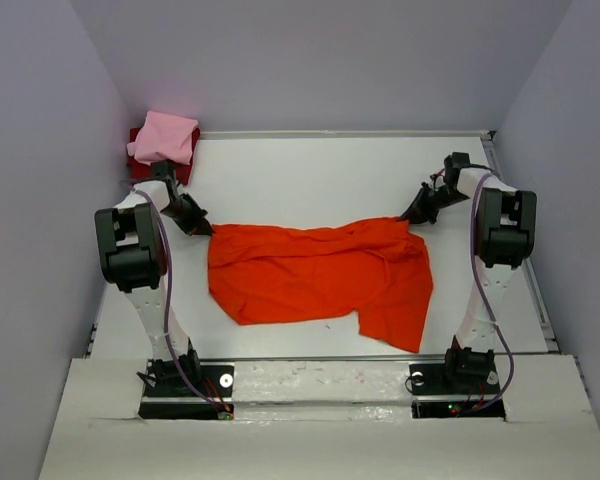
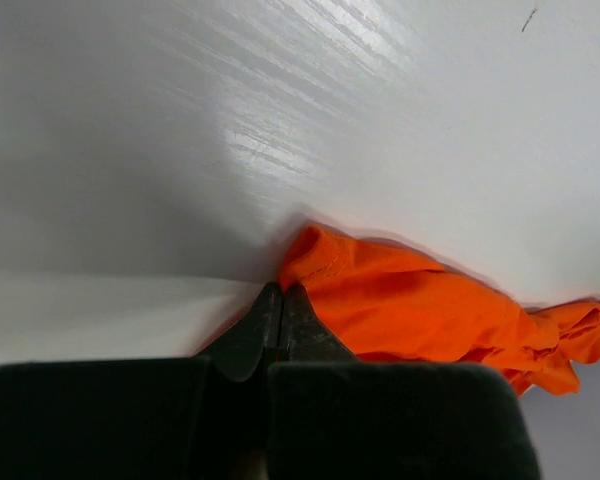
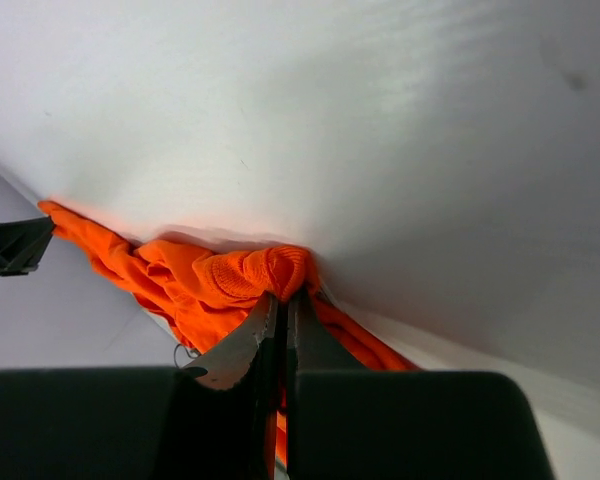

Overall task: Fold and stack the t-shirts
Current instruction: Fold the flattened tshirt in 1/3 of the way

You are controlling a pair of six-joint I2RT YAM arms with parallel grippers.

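My right gripper draws a little outward onto the bare tabletop beyond the ribbed hem next and releases the t-shirt's corner. The orange-red t-shirt (image 1: pixel 315 272) still lies rumpled.
A bright orange-red t-shirt (image 1: pixel 315 272) lies spread across the middle of the white table (image 1: pixel 320 175), rumpled, with one flap hanging toward the near right. My left gripper (image 1: pixel 209 229) is shut on its far left corner (image 2: pixel 315 255). My right gripper (image 1: pixel 408 216) is shut on its far right corner, where a ribbed hem (image 3: pixel 265 272) bunches at the fingertips. A folded light pink t-shirt (image 1: pixel 166 137) rests on a folded dark red t-shirt (image 1: pixel 140 150) in the far left corner of the table.
Grey walls (image 1: pixel 40 150) close in on the left, back and right. The folded stack sits just behind my left arm (image 1: pixel 130 245). Both arm bases (image 1: pixel 185 385) stand at the near edge.
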